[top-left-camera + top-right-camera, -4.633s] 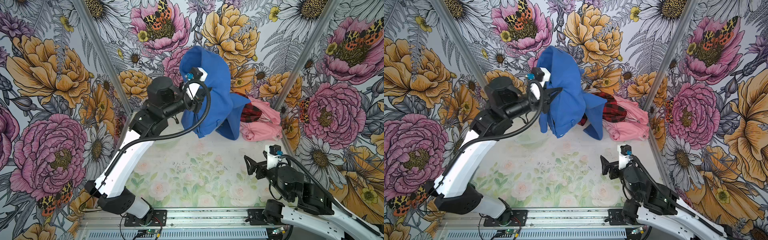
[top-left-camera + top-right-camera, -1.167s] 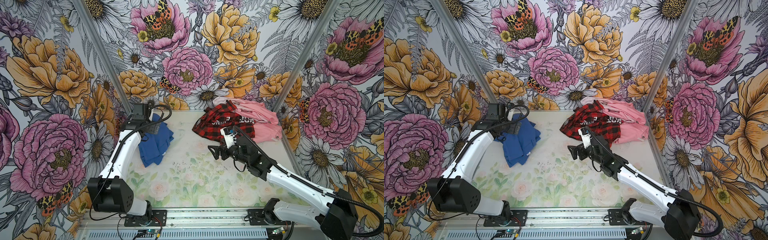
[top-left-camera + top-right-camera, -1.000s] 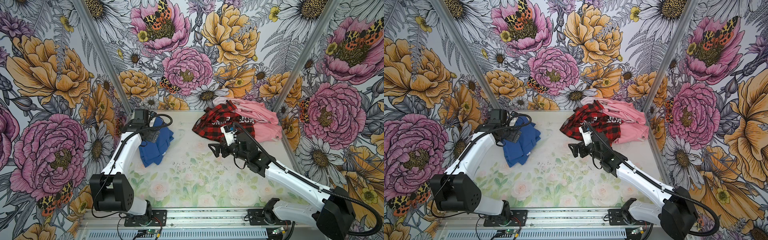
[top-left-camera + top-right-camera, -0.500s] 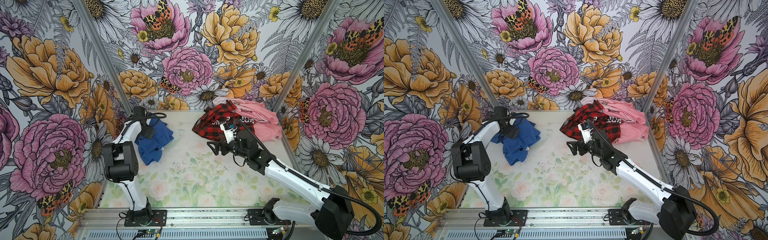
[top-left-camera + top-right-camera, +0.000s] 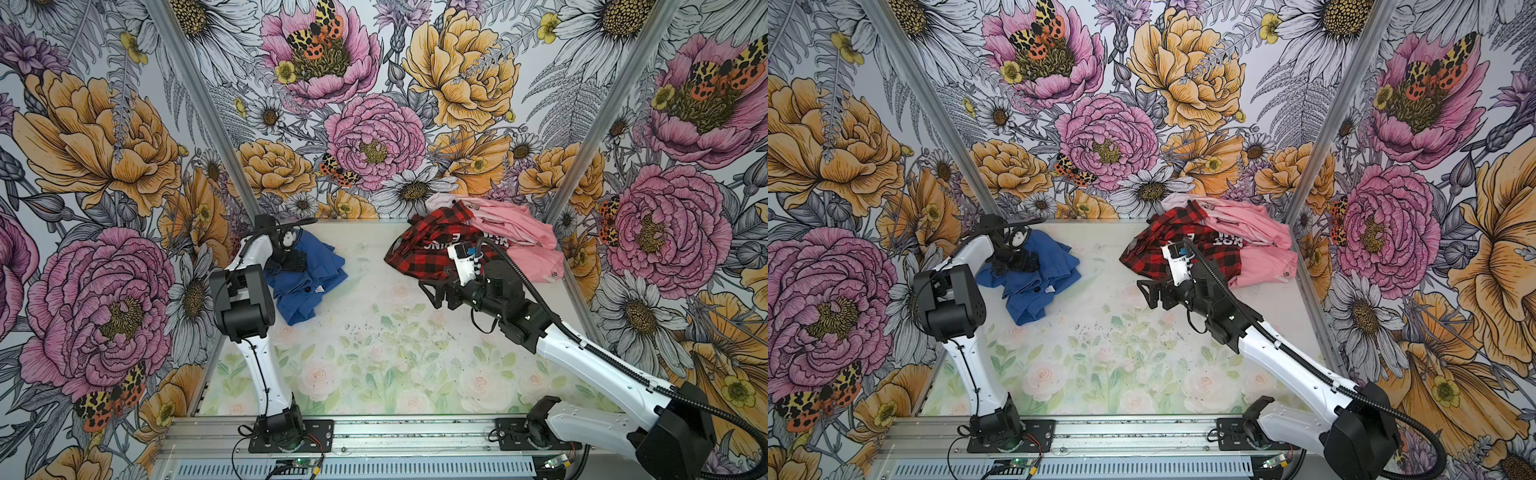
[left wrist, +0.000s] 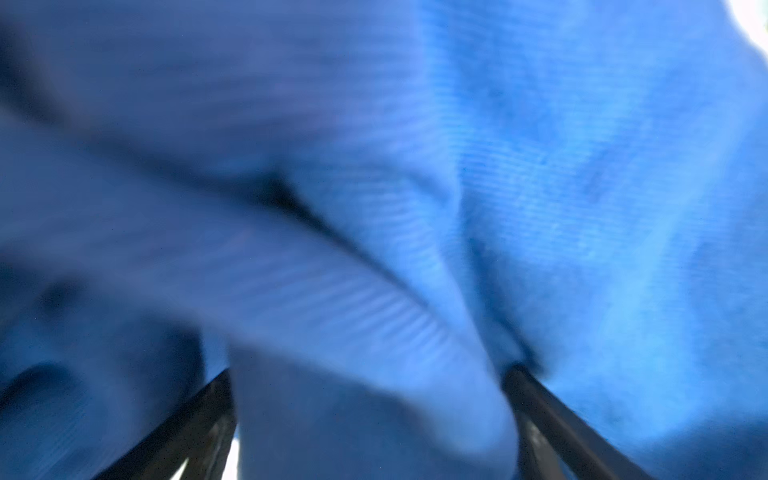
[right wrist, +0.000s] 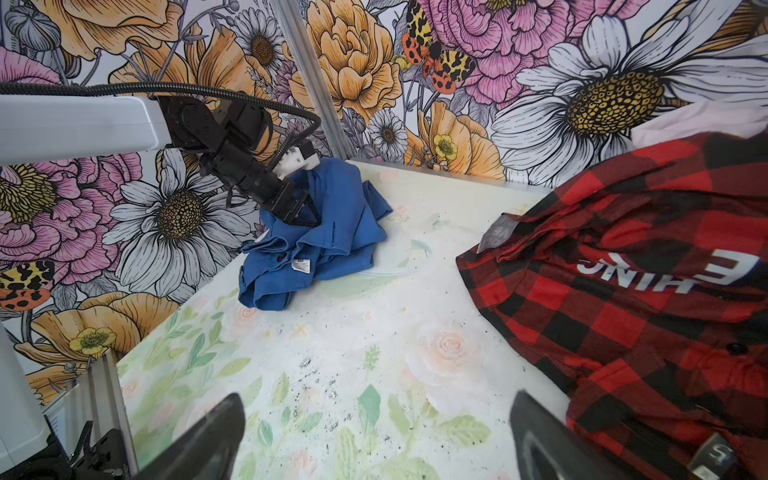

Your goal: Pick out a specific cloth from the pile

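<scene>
The open fingers of my left gripper already are on either side of the cloth's bulging fold (image 5: 296, 276) (image 6: 376, 400) just below, so they should ease down next and close on it.
The cloth (image 5: 309, 276) (image 5: 1034, 286), a royal-blue shirt with a dark button and a small white label (image 7: 302, 264), lies crumpled at the table's back left, apart from the pile. My left gripper (image 5: 293, 262) (image 5: 1022, 262) (image 7: 297, 212) sits down on its far part, open. In the left wrist view blue fabric fills the frame and bulges between the spread fingers (image 6: 199, 415) of the left gripper (image 6: 370, 374). The pile at the back right has a red-and-black plaid shirt (image 5: 428, 253) (image 5: 1154, 257) (image 7: 623, 299) and pink garments (image 5: 519, 237) (image 5: 1254, 241). My right gripper (image 5: 430, 289) (image 5: 1148, 293) (image 7: 374, 440) hovers open and empty beside the plaid shirt's near edge.
Floral walls with metal corner posts (image 5: 199, 108) close in the table (image 5: 374, 353) on three sides. A metal rail (image 5: 415, 432) runs along the front. The left arm's dark elbow block (image 5: 243, 299) stands high near the left wall.
Seconds ago the cloth hung in the air from my left gripper; now it lies on the table. Over the last second the left arm has folded, elbow swinging forward. Since the cloth hung, the right gripper has moved sideways toward the pile.
</scene>
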### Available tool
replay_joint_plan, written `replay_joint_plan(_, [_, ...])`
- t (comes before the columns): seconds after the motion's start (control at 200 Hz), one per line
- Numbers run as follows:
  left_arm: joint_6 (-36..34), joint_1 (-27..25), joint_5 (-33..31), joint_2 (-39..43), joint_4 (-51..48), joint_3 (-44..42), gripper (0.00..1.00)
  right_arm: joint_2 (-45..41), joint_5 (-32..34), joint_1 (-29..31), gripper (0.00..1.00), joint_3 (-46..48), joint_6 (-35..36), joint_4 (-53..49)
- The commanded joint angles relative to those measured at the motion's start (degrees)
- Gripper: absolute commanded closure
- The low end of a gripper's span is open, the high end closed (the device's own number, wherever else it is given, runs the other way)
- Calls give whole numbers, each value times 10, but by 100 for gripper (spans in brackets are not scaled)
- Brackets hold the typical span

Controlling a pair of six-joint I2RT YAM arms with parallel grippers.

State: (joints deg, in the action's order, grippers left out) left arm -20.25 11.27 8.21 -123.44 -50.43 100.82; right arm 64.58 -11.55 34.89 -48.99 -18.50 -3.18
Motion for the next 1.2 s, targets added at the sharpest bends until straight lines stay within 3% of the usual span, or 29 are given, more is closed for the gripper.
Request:
replay_joint_plan(0.0, [13,-39,-20,-51,-85,33,1,-20,9,-3,1,8,-8,2])
replay_joint_plan(0.29, [32,-37,-16,-75,-111,32,1,-57,32,-3,0,24,-6,-20])
replay_joint_plan(0.395, [33,-44,-27,-102,-126,43,11,-59,32,-3,0,24,-10,-22])
replay_joint_plan(0.49, [34,-50,-3,-122,-138,54,32,-70,39,-4,1,27,-15,-27])
replay_joint_plan(0.59, [36,-53,27,-137,-148,67,70,-88,50,-4,0,34,-14,-36])
replay_joint_plan(0.655, [39,-60,14,-137,-148,70,100,-96,58,-3,0,36,-11,-45])
replay_joint_plan(0.836, [71,-58,47,-84,-143,92,100,-107,70,-4,1,39,-7,-60])
replay_joint_plan(0.981, [131,-35,235,-14,-125,122,100,-102,70,-3,0,41,-6,-60])
replay_joint_plan(1.191, [207,-23,390,55,-95,136,100,-83,63,-3,1,35,-2,-54])
